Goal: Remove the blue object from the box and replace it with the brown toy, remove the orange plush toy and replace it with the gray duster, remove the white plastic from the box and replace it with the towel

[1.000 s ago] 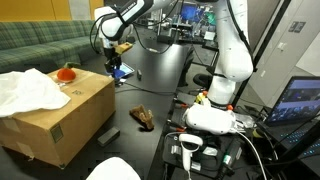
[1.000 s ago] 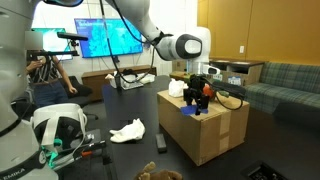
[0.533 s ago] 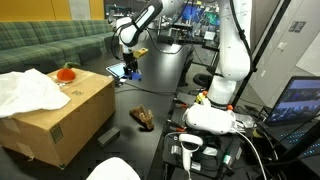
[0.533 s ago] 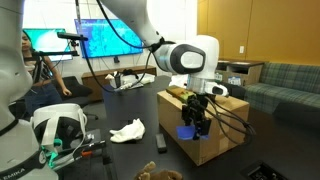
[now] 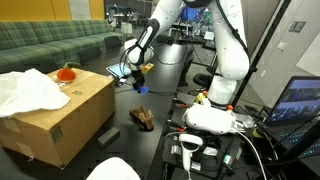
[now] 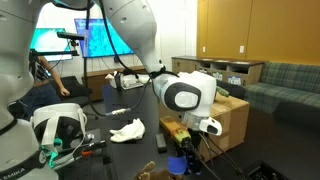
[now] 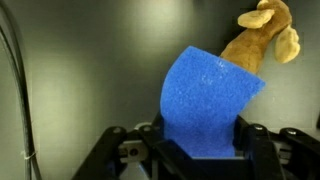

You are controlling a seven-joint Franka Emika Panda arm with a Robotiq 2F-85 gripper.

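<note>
The blue object comes down onto the table beside the brown toy next and gets released there, clear of the box, since the table there is free and lies lower than my gripper.
My gripper is shut on the blue object, a flat bright-blue piece held upright between the jaws. In both exterior views the gripper hangs low over the dark table, away from the cardboard box. The brown toy lies on the table just beyond the blue object. The orange plush toy and crumpled white plastic sit on top of the box. The white towel lies on the table. A small gray duster lies by the box's corner.
A green couch stands behind the box. A white robot base and cables sit on the table's side. Lit screens glow at the back. Bare dark table surface spreads around the gripper.
The arm has swung from beside the box out over the table and down, carrying the blue object. The jaws have stayed shut on it.
</note>
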